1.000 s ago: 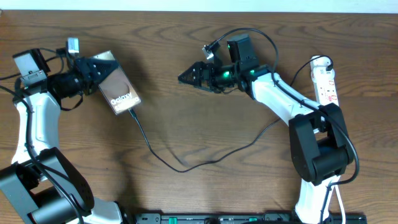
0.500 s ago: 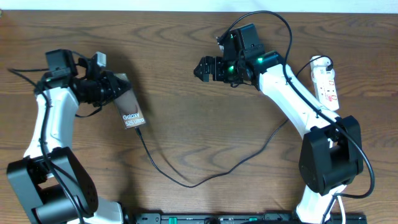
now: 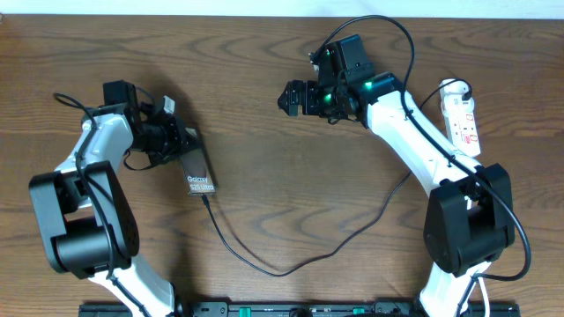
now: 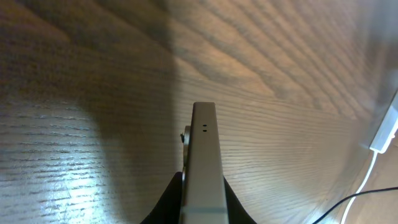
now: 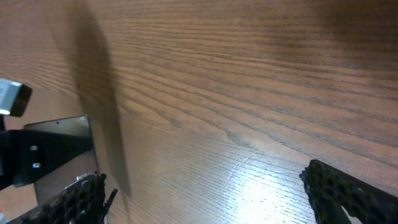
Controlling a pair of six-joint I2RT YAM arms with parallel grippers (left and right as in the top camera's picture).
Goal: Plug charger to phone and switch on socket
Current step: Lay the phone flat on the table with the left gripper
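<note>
The charger cable already meets the phone's lower end, so my left gripper will next lower the phone onto the bare wood below the gripper and let go of it.
The phone, a dark brownish slab with white "Galaxy" lettering, hangs tilted over the left of the table. My left gripper is shut on its upper part. In the left wrist view the phone shows edge-on between the black fingers. The charger, a thin black cable, meets the phone's lower end and loops across the table toward the right arm, beyond which its far end is plugged into the socket. The socket, a white strip, lies at the far right. My right gripper hovers open over the table's back middle, holding nothing.
The right arm's thicker black cables arch over its wrist. The right arm's base stands at the front right, far in front of the socket. In the right wrist view the left gripper and phone show at the far left over bare wood.
My left gripper has carried the phone right and toward the front, turning it more upright, and the cable has trailed along. The right gripper first drew back to the right, then stayed still.
</note>
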